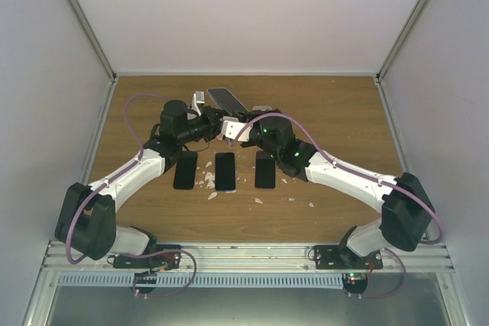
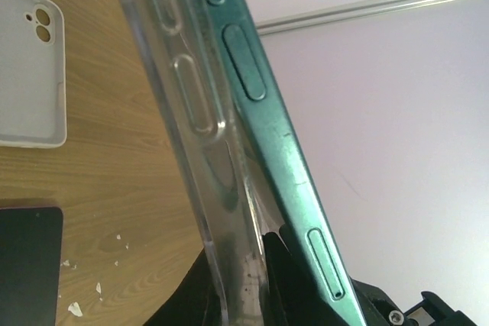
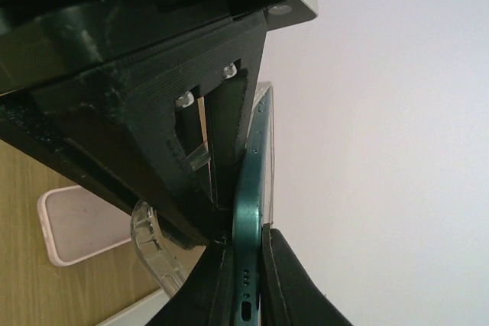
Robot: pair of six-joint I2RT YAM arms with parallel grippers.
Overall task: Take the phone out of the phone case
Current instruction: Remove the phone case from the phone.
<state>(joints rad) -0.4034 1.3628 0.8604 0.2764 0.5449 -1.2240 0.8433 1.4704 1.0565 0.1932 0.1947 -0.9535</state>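
Note:
My right gripper carries the teal-green phone back, down and right in the top view next and releases it, as free wood beside the dark phones lies below.
A teal-green phone (image 1: 227,99) is held up above the table's far middle between both grippers. In the left wrist view its edge (image 2: 260,120) stands partly out of a clear case (image 2: 191,89), with a gap between them. My left gripper (image 2: 244,288) is shut on the clear case's wall, one finger outside and one between case and phone. My right gripper (image 3: 248,280) is shut on the phone's bottom end (image 3: 256,181), by the charging port. The clear case's curled corner (image 3: 149,234) shows to the left. In the top view the left gripper (image 1: 214,124) and right gripper (image 1: 231,124) meet.
Three dark phones lie in a row on the wooden table: left (image 1: 185,169), middle (image 1: 225,171), right (image 1: 264,169). White crumbs (image 1: 208,182) are scattered around them. A white empty case (image 2: 30,74) lies flat on the table, also in the right wrist view (image 3: 76,223).

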